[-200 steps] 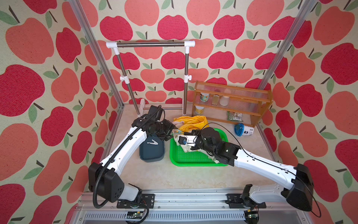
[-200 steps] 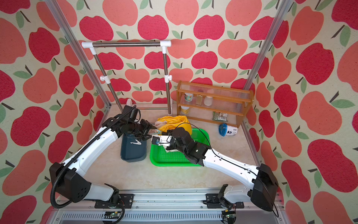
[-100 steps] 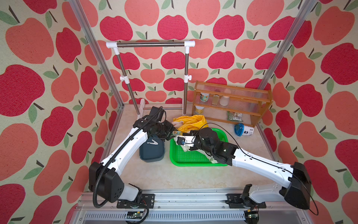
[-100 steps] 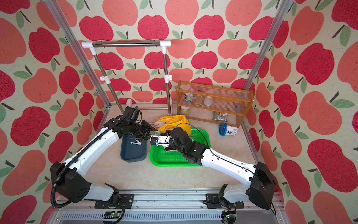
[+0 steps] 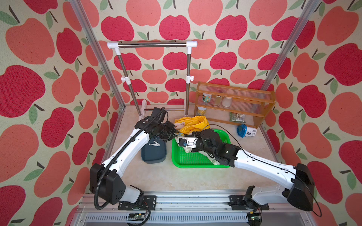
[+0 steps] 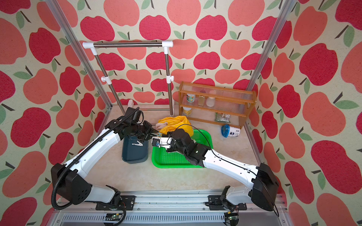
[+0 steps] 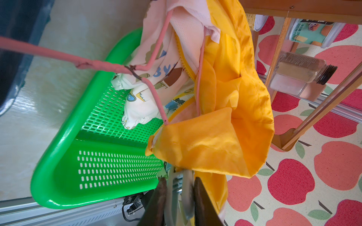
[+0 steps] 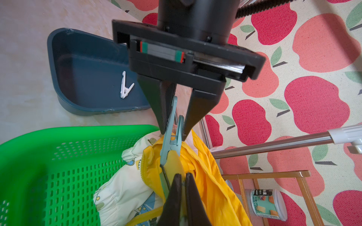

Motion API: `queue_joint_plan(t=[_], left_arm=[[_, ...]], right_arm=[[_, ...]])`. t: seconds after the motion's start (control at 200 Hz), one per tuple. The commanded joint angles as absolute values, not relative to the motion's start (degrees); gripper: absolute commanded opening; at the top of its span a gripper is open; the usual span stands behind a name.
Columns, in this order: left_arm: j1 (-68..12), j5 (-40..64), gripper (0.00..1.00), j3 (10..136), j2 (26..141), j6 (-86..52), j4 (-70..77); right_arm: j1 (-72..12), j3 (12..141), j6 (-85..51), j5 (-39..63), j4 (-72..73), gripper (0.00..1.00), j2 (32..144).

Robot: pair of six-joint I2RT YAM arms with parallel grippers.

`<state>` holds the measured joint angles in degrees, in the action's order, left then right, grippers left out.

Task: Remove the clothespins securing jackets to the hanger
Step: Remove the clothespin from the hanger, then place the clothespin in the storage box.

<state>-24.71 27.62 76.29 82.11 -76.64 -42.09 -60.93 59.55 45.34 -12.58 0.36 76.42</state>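
Observation:
My left gripper draws this clothespin off the fold, back and down, and releases it next, since the bin with the loose clothespin (image 5: 153,153) lies below and back.
The cream dinosaur-print jacket (image 5: 193,122) with its yellow lining (image 7: 225,97) lies partly in the green tray (image 5: 194,163), on the pink wire hanger (image 7: 98,63). A pale-blue clothespin (image 8: 170,140) is clipped on a yellow fold. My left gripper (image 8: 173,131) is shut on this clothespin's two handles (image 7: 176,187), one finger against each. My right gripper (image 8: 182,175) is shut on the yellow fabric just beside the clip. Another clothespin (image 5: 154,144) lies loose in the dark blue bin (image 5: 153,154).
The steel-tube rack (image 5: 152,45) stands at the back. A wooden shelf (image 5: 235,101) with jars is at the back right, and a blue-lidded container (image 5: 245,130) lies in front of it. The bin sits directly left of the tray.
My left gripper's jaws have narrowed onto the clothespin's handles. My right arm shifted slightly left while keeping hold of the fabric.

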Motion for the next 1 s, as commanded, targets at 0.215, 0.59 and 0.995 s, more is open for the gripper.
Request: queue_joint_plan(t=[0.215,0.59,0.995], left_arm=[[-21.9,22.1,0.0,76.8,77.4,-80.6,-50.8],[-8.7,16.0,0.0,74.3,66.0,-72.7,-64.1],[-8.4,12.4,0.0,55.8,68.4,-73.9,-55.7]], right_arm=[[-60.8,60.8,43.8,-14.9,1.5,0.0,76.7],[-56.2,59.9,42.7,-13.1,0.9,0.0,75.3],[-51.9,60.2,42.2,-9.4,-2.0,0.0,73.7]])
